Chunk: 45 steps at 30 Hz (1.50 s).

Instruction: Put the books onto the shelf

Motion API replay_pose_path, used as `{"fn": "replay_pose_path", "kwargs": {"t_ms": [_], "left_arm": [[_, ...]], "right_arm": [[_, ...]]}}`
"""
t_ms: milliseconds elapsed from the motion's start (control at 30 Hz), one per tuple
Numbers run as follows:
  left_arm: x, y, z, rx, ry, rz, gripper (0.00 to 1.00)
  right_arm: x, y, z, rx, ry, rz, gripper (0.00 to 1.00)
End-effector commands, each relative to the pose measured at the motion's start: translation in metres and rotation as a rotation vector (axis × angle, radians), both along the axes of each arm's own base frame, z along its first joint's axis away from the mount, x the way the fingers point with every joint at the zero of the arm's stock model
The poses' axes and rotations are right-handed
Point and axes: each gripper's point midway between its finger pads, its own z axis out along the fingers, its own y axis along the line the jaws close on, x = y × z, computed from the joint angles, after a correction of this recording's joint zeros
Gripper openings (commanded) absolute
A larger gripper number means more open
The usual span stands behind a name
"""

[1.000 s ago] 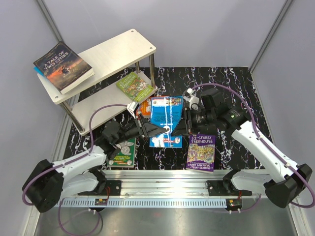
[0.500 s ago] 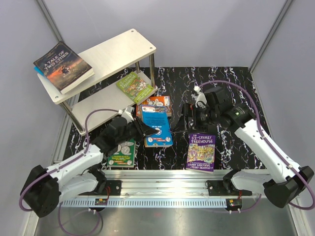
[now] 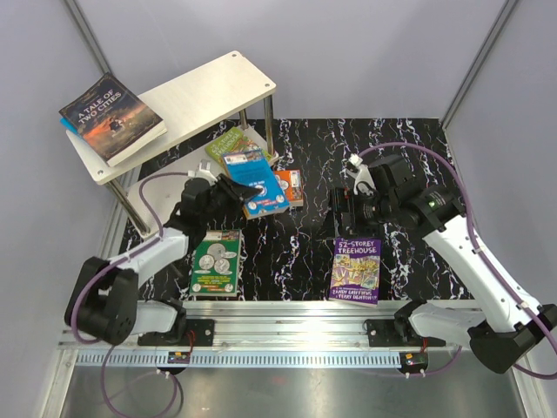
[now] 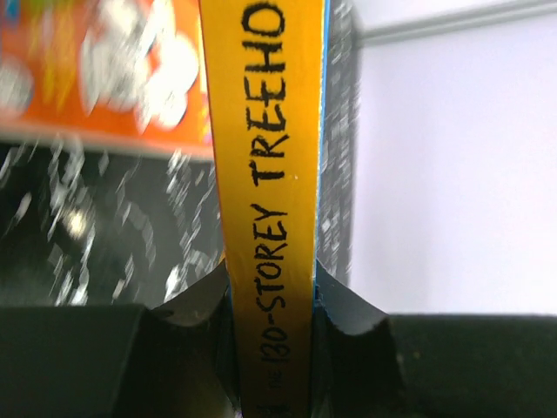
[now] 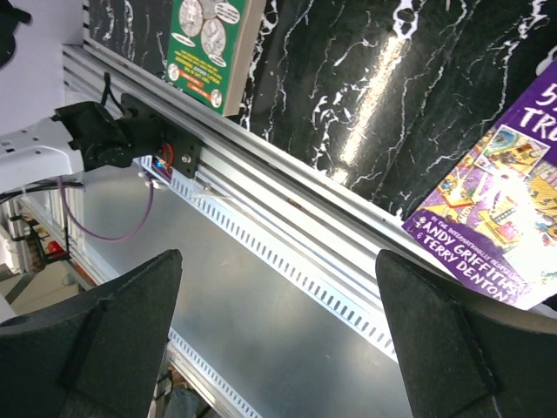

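Note:
The robot's left hand is going to carry the blue book [image 3: 254, 185] outward next and let go of it on the cover of the green book on the lower board [image 3: 226, 145], which lies flat outward of it.
My left gripper [image 3: 226, 188] is shut on the blue book [image 3: 254, 185] and holds it above the table, just in front of the shelf [image 3: 202, 94]. In the left wrist view the jaws [image 4: 271, 296] clamp its yellow "130-Storey Treehouse" spine [image 4: 270, 165]. A dark "A Tale of Two Cities" book [image 3: 111, 117] lies on the top board. A green book [image 3: 228, 139] rests on the lower board, partly hidden by the blue one. My right gripper [image 3: 338, 209] hangs open and empty above the purple book [image 3: 355, 270]; its fingers [image 5: 113, 340] stand wide apart.
An orange book [image 3: 289, 185] lies on the black marbled table beside the held book. A green book with coins on its cover [image 3: 216, 261] lies at the front left. The metal rail [image 3: 296, 312] runs along the near edge. Grey walls enclose the back and sides.
My right gripper let go of the blue book, opened wide and drew back to the right. My left arm carried the book back and left toward the shelf.

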Motion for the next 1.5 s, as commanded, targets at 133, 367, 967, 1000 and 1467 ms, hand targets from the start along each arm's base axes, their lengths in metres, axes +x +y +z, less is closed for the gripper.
{"fn": "replay_pose_path", "kwargs": {"t_ms": [133,367,967,1000,1467], "left_arm": [[0.056,-0.008,0.092,-0.222,-0.317,-0.008,0.00],[0.093,0.001,0.086,-0.358,-0.377,0.064,0.00],[0.164,0.040,0.056,-0.230,-0.274,0.121,0.00],[0.168,0.042,0.054,-0.204,-0.271,0.121,0.00],[0.184,0.048,0.010,-0.201,-0.105,0.143,0.00]], "right_arm": [[0.006,-0.002,0.003,-0.047,-0.047,0.023,1.00],[0.008,0.003,-0.005,-0.077,-0.044,0.053,0.99],[0.015,0.012,-0.021,-0.130,-0.028,0.085,0.99],[0.015,0.012,-0.021,-0.130,-0.025,0.083,0.99],[0.016,0.013,-0.027,-0.133,-0.011,0.082,0.98]]}}
